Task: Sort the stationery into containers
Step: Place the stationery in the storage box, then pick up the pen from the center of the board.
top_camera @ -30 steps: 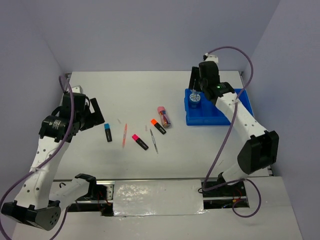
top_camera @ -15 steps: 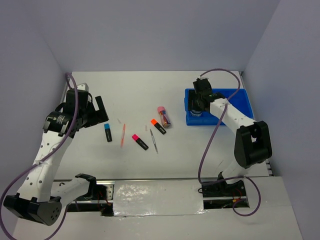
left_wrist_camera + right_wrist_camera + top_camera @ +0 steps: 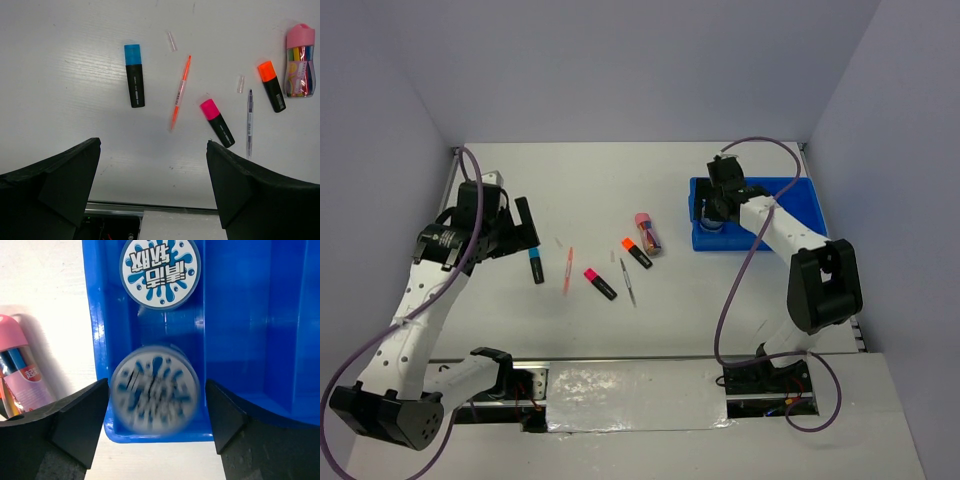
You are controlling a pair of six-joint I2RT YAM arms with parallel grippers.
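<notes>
Bare table leaves room for both fingers at the orange pen's pale middle (image 3: pixel 568 271) (image 3: pixel 179 95). My left gripper will move down and to the right in the top view onto it.
The blue tray (image 3: pixel 790 200) stands at the far right. My right gripper (image 3: pixel 714 208) hangs over its left compartment, open. In the right wrist view one blue-white tub of cleaning gel (image 3: pixel 160 272) lies flat in that compartment of the tray (image 3: pixel 250 315). A second, blurred tub (image 3: pixel 155 395) sits between the spread fingers of the right gripper (image 3: pixel 156 383), with a small gap on each side. My left gripper (image 3: pixel 525 228) is open and empty, left of the blue-capped highlighter (image 3: pixel 536 265). The orange pen (image 3: pixel 568 268), pink-capped highlighter (image 3: pixel 600 283), grey pen (image 3: pixel 627 282), orange-capped highlighter (image 3: pixel 637 251) and pink-capped tube (image 3: pixel 648 231) lie mid-table.
In the left wrist view the open left gripper (image 3: pixel 153 144) looks down on the blue highlighter (image 3: pixel 134 75), orange pen (image 3: pixel 180 92), pink highlighter (image 3: pixel 216 122) and two small clear caps (image 3: pixel 172 41). The table's near edge (image 3: pixel 150 206) shows below.
My right gripper has come down from above the tray into its left compartment, and the tub between its fingers is now blurred. My left gripper has shifted slightly right, toward the blue highlighter.
</notes>
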